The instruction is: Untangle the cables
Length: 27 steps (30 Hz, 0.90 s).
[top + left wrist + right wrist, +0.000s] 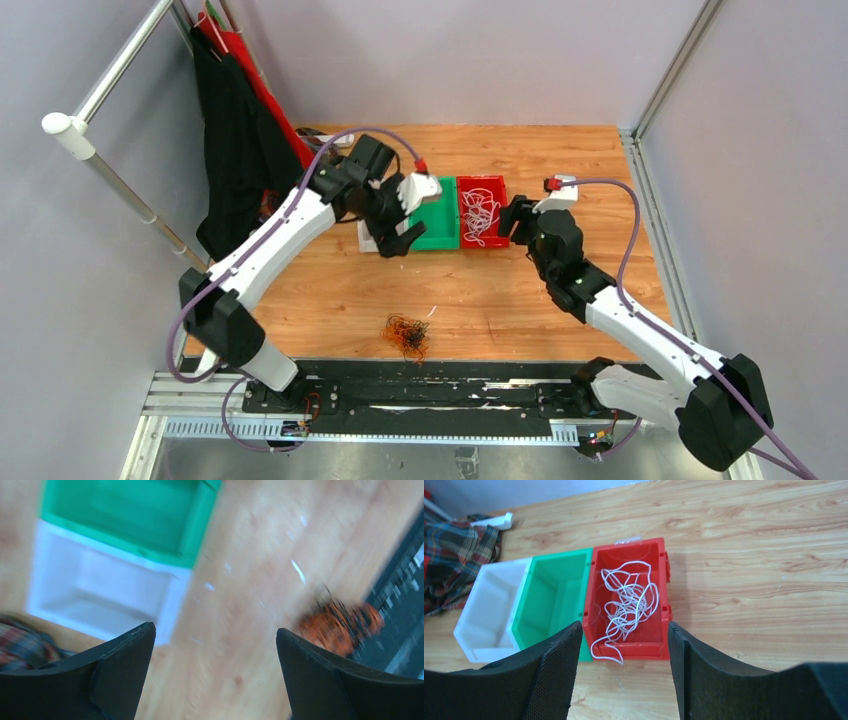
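The tangle's orange and dark cables lie bunched together, so my left gripper next moves back and down from the bins to close on the tangle's bin-facing edge [399, 323] [312, 625].
A tangle of orange and dark cables [406, 337] lies on the wooden table near the front; it shows blurred in the left wrist view [342, 624]. White cables [481, 214] lie in the red bin [482, 241], one end hanging over its front wall [620, 602]. My left gripper [393, 228] is open and empty above the white bin [95, 592] and green bin [150, 515]. My right gripper [512, 220] is open and empty, just right of the red bin [629, 650].
Three bins stand in a row at mid-table: white [476, 630], green [437, 222] and red. A plaid cloth [454, 555] lies at the far left. Dark and red garments [240, 140] hang on a rack at the back left. A black rail [420, 392] runs along the front.
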Tool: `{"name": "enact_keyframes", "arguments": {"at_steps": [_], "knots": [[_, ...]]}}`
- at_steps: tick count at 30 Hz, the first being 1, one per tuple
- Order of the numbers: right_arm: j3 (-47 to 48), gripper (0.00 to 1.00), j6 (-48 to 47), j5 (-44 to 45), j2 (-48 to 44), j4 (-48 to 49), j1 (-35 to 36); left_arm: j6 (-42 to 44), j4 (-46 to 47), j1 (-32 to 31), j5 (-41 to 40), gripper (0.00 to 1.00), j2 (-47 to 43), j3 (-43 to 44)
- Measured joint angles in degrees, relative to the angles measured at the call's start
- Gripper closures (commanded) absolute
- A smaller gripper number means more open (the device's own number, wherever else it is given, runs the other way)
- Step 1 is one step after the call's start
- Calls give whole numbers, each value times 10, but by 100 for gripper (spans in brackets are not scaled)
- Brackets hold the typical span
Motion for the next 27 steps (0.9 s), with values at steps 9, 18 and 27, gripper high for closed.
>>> {"name": "enact_keyframes", "arguments": {"at_steps": [9, 18, 27], "knots": [[-2, 44, -17, -15, 16, -2, 46, 15, -44, -7, 83, 21, -47, -188], [-7, 47, -27, -14, 22, -2, 55, -5, -7, -7, 147, 25, -40, -286], [-7, 56, -26, -14, 33, -2, 56, -50, 73, -7, 163, 70, -49, -345]]}}
